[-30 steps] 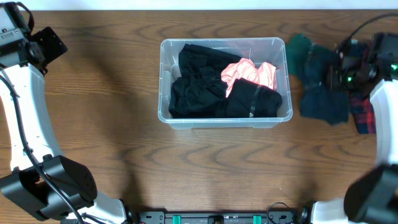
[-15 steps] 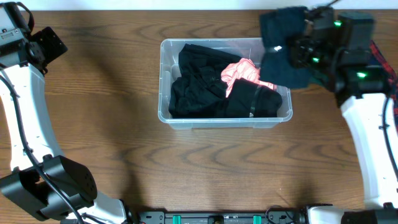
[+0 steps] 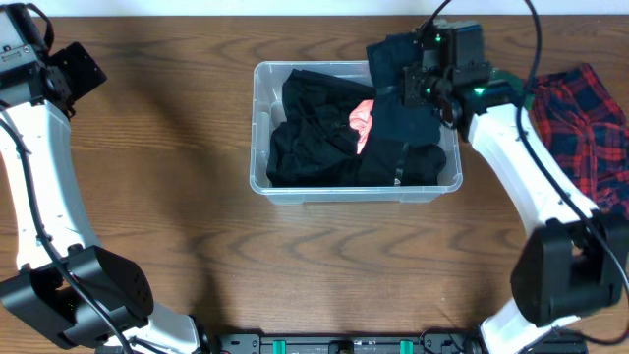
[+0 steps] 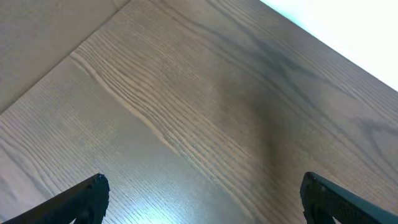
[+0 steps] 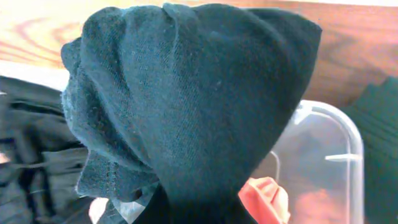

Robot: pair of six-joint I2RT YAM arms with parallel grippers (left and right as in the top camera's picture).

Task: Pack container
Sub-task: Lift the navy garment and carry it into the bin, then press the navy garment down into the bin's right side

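Next, my right gripper lowers into the bin's end (image 3: 444, 130) (image 5: 309, 149) by the dark green garment and releases the dark teal garment. That end lies below and shows free room.
The container (image 3: 257, 128), a clear plastic bin, stands mid-table holding black garments (image 3: 305, 133) and a pink garment (image 3: 361, 116). My right gripper (image 3: 421, 81) hovers over the bin's far right corner, shut on a dark teal garment (image 3: 398, 113) that hangs down over the bin's right half. In the right wrist view this garment (image 5: 186, 93) fills the frame and hides the fingers; the bin's rim (image 5: 351, 146) and the pink garment (image 5: 267, 196) show below it. My left gripper (image 3: 79, 67) is far off at the table's back left, open over bare wood (image 4: 202, 199).
A red plaid garment (image 3: 580, 118) lies on the table to the right of the bin. A dark green garment (image 3: 511, 81) peeks out between it and my right arm and shows in the right wrist view (image 5: 379, 124).
My right gripper has carried the dark teal garment from the pile at the right leftward to above the bin, uncovering the plaid garment. The left arm has stayed still.
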